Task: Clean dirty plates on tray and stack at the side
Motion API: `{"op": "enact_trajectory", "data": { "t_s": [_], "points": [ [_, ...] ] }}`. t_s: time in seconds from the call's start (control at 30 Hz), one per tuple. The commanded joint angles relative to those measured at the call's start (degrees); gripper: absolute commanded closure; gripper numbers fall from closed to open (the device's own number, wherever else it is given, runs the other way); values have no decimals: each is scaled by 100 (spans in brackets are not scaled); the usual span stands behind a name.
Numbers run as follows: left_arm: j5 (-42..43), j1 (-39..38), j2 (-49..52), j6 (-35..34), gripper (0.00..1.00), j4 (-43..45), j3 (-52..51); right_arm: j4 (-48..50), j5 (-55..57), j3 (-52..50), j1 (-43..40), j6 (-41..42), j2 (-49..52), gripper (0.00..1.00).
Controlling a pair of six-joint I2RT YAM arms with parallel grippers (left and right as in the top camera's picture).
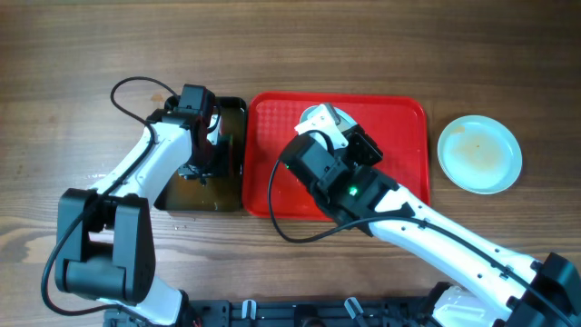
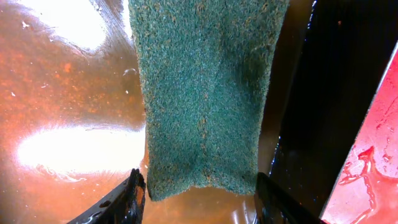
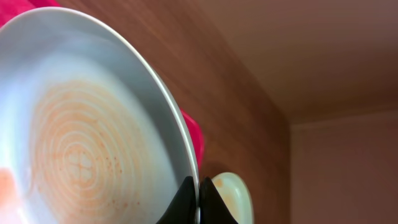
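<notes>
I will next move my right gripper to the right in the overhead view and lower its tilted plate flat onto a stained plate already beside the red tray.
My right gripper (image 3: 198, 202) is shut on the rim of a pale plate (image 3: 81, 124) with orange-brown sauce rings, held tilted over the red tray (image 1: 272, 154); overhead only a sliver of this plate (image 1: 320, 116) shows past the arm. A second stained plate (image 1: 479, 153) lies on the table right of the tray and shows small in the right wrist view (image 3: 233, 196). My left gripper (image 2: 199, 199) is open, its fingers either side of the near end of the green sponge (image 2: 205, 93) in brownish water. A third plate is out of view.
The black tray (image 1: 231, 173) with brownish water stands just left of the red tray, touching it; its dark wall (image 2: 336, 93) and the red tray's edge (image 2: 373, 162) show in the left wrist view. The wooden table (image 1: 73, 91) surrounds both.
</notes>
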Motion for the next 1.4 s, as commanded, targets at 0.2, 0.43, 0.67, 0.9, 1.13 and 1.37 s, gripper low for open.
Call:
{"op": "enact_trajectory", "data": {
  "t_s": [0.2,0.43,0.67,0.9,1.13,1.37],
  "points": [
    [52,-4,-116,-50,46,20,42,896,1005,11,57,-887,-138,96],
    [52,-4,-116,-50,44,15,42,262,-1790,-4,-1235,2479,-138,96],
    [52,-4,-116,-50,39,17,42,-483,-3740,-7,-4179,3512,-138,96],
    [52,-4,-116,-50,39,17,42,-435,-4319,-479,-6756,3482,-120,96],
    [52,-4,-116,-50,39,20,42,-385,-4343,-623,-7709,3484,-111,63],
    [52,-4,-116,-55,34,42,44,-321,-7626,-623,-7490,2129,-111,28]
  ]
}}
